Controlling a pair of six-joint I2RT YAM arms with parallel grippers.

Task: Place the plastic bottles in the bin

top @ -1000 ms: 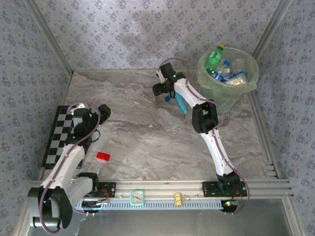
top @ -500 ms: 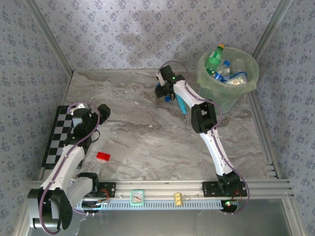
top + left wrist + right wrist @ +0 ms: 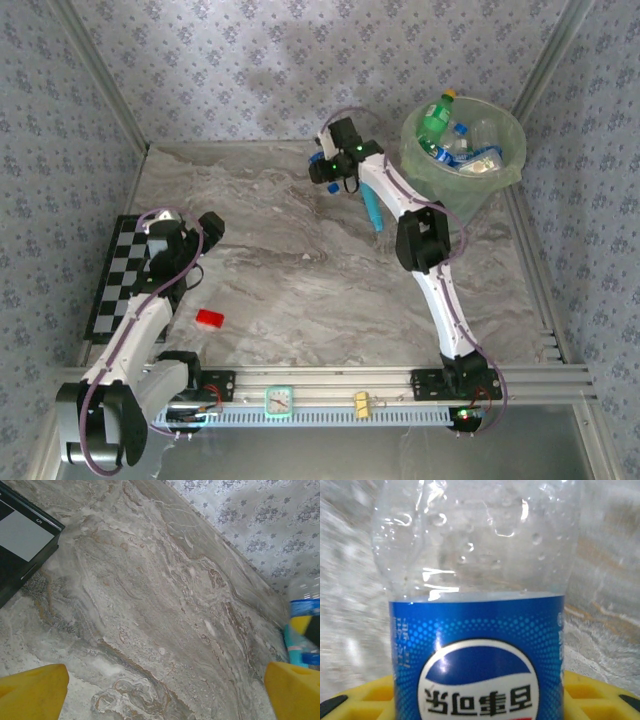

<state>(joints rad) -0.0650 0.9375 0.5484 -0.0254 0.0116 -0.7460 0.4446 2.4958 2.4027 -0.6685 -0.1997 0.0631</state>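
Observation:
The bottle goes up and over the bin's opening (image 3: 470, 134) in my right gripper next for release, since the bin's rim stands above the tabletop.
A clear plastic bottle (image 3: 479, 630) with a blue label stands between my right gripper's yellow fingers (image 3: 592, 690), and the right gripper (image 3: 323, 170) is shut on it at the back of the table, left of the bin. The same bottle (image 3: 305, 604) shows at the right edge of the left wrist view. The bin (image 3: 412, 152), a pale green bucket, stands at the back right and holds several bottles, among them a green one with a yellow cap (image 3: 437, 116). My left gripper (image 3: 207, 226) is open above bare marble at the left, its yellow fingertips (image 3: 31, 691) far apart.
A slim teal tube (image 3: 372, 212) lies just right of the right gripper, under the arm. A small red block (image 3: 209, 318) sits at the front left. A black and white checkerboard (image 3: 112, 275) lies along the left edge. Patterned walls close in the table.
The right gripper has closed on the blue-labelled bottle and moved slightly toward the back wall with it. The left arm has stayed still.

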